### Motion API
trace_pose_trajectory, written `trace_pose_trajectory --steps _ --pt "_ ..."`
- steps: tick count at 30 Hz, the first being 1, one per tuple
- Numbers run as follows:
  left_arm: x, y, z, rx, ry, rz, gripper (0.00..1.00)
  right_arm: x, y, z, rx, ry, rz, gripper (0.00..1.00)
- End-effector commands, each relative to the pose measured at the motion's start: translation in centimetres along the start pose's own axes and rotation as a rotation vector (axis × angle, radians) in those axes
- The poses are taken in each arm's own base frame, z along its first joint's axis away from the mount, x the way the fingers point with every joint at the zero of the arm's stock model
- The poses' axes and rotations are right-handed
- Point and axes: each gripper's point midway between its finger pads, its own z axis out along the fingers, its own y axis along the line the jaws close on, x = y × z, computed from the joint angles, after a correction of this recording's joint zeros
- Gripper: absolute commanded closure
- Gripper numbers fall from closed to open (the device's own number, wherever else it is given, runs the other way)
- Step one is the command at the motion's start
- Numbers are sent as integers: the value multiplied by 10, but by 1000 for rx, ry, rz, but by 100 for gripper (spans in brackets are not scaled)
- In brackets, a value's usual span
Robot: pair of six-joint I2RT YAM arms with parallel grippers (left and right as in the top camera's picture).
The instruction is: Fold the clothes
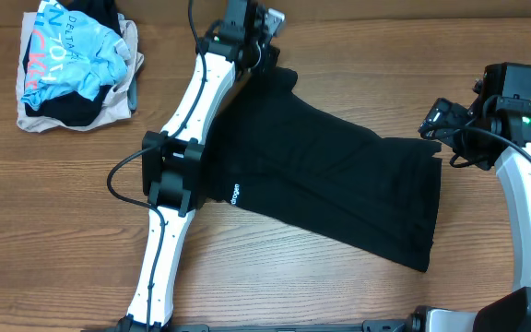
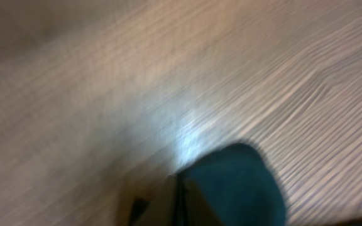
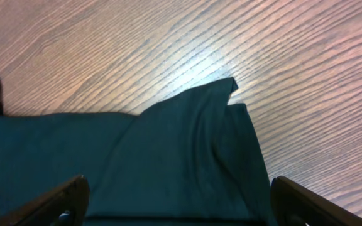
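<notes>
I need to lower my open right gripper onto the garment's pointed far corner (image 1: 434, 148) (image 3: 224, 89) next and close its fingers on the fabric, because that corner is below the gripper.
The clothes (image 1: 330, 175), a large black garment with a small white logo (image 1: 233, 194) near its left edge, lie spread across the middle of the table. My left gripper (image 1: 267, 57) is at the garment's far left corner. In the blurred left wrist view this gripper (image 2: 180, 204) has its fingers pressed together, with a dark fabric corner (image 2: 237, 188) coming out of them. My right gripper (image 1: 438, 129) hovers at the garment's far right corner. The right wrist view shows it (image 3: 178, 188) open wide, its fingers (image 3: 68, 198) straddling the flat black fabric (image 3: 137, 157).
At the back left lies a pile with a light-blue lettered top (image 1: 72, 55) over a beige garment (image 1: 109, 106). My left arm (image 1: 178, 166) stretches from the front edge across the garment's left side. Bare wooden table (image 1: 63, 231) surrounds the garment.
</notes>
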Motion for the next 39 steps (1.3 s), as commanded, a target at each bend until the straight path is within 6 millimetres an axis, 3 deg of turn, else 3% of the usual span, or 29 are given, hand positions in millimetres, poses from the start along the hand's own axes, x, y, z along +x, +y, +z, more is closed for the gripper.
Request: trace_pose_trajectory --steps 1,3,8,12,15,21,22,24,25,29,32,36,39 --pt "-16 -17 -8 72 -36 -2 96 -8 0 1 5 -18 -6 5" --pt "-12 -17 -8 69 -22 -5 94 -7 0 6 10 -7 -5 5" --pt "4 1 0 -23 33 -16 44 0 -4 23 32 50 -3 5" --pt "14 8 7 -60 60 -3 31 3 -5 30 40 72 -2 5" --pt "25 10 15 -58 82 -9 29 3 -5 30 39 71 -2 5" --pt "47 11 35 -49 128 -21 36 4 -6 30 42 77 -2 5" --pt "49 11 36 -48 131 -22 41 4 -6 30 42 77 -2 5" --pt "49 11 36 -47 131 -22 65 4 -6 30 42 76 -2 5" --pt "49 11 37 -47 131 -22 72 4 -6 30 42 76 -2 5" --pt "52 10 37 -45 142 -27 78 3 -5 30 40 72 -2 5" --pt "54 10 37 -45 149 -29 96 2 -5 30 39 67 -3 5" --pt "43 9 26 -51 130 -49 96 -7 -2 31 25 32 -4 12" --pt "26 11 5 -69 102 -82 96 -19 1 33 19 -16 -5 19"
